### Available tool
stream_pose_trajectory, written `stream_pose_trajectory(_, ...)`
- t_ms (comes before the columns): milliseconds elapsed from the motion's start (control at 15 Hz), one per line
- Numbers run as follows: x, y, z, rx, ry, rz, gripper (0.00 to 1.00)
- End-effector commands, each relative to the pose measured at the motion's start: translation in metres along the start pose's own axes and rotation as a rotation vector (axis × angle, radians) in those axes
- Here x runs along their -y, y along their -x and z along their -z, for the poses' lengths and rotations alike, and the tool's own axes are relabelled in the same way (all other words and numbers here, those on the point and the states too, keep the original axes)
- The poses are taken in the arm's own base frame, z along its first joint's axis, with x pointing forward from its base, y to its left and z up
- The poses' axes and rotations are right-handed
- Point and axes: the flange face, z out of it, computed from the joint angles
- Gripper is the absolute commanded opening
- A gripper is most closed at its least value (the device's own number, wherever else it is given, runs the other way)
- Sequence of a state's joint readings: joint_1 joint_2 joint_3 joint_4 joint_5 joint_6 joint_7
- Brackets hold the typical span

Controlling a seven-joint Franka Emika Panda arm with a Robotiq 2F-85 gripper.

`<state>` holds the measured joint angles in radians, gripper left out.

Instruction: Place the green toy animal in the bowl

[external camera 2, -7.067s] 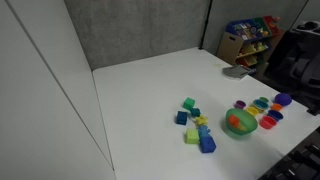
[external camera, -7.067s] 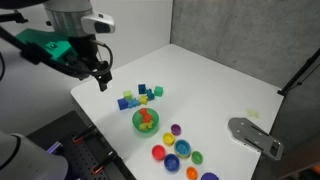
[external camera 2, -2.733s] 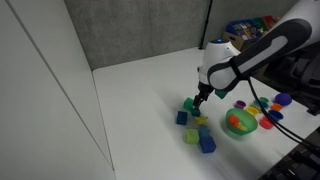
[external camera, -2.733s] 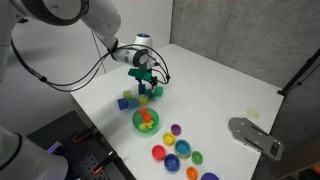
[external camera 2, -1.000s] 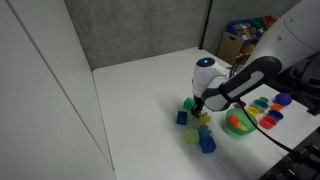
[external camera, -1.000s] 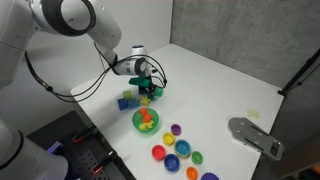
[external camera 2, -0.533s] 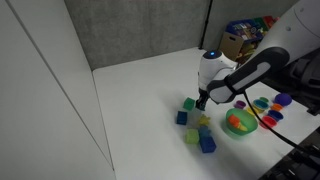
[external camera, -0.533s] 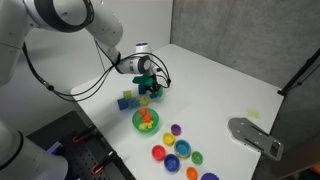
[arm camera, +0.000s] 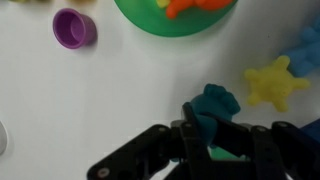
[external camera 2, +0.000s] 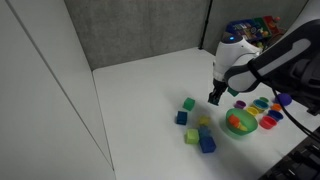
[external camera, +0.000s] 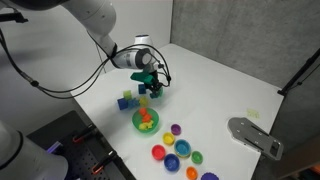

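The green toy animal (arm camera: 214, 105) will be carried by my gripper over the bowl's orange pieces before my gripper opens.
In the wrist view my gripper (arm camera: 218, 132) is shut on the green toy animal (arm camera: 214, 105), a teal-green lump sticking out between the dark fingers, lifted off the white table. The bright-green bowl (arm camera: 185, 29) lies ahead at the top edge with orange and yellow pieces inside. In both exterior views the gripper (external camera: 153, 87) (external camera 2: 213, 98) hangs just above the table between the loose toys and the bowl (external camera: 135, 124) (external camera 2: 228, 127). The held toy is too small to make out there.
A yellow star toy (arm camera: 268, 82) and a blue toy (arm camera: 308, 45) lie right of the gripper, a purple cup (arm camera: 73, 28) to the left. Loose blocks (external camera 2: 190, 105) (external camera: 126, 100) and coloured cups (external camera: 172, 152) (external camera 2: 266, 110) flank the bowl. A grey plate (external camera: 255, 137) is near the table edge.
The jaws have closed on the green toy. The gripper has risen and shifted from the toy cluster toward the bowl, carrying the toy.
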<state>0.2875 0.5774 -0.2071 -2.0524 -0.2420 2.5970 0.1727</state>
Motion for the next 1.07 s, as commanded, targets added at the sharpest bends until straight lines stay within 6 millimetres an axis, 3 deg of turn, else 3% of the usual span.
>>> stream_pose_trajectory(0,-0.010,0.048,0.022,0.068,0.014,-0.035,0.05)
stream_pose_trajectory(533,-0.035,0.126,0.027,0.228,0.070,-0.133,0.05)
stream_pose_trajectory(600,-0.037,0.133,0.026,0.248,0.068,-0.140,0.36)
stream_pose_trajectory(733,-0.042,0.142,0.026,0.274,0.064,-0.154,0.44)
stream_pose_trajectory(1000,-0.048,0.147,0.032,0.315,0.041,-0.145,0.75)
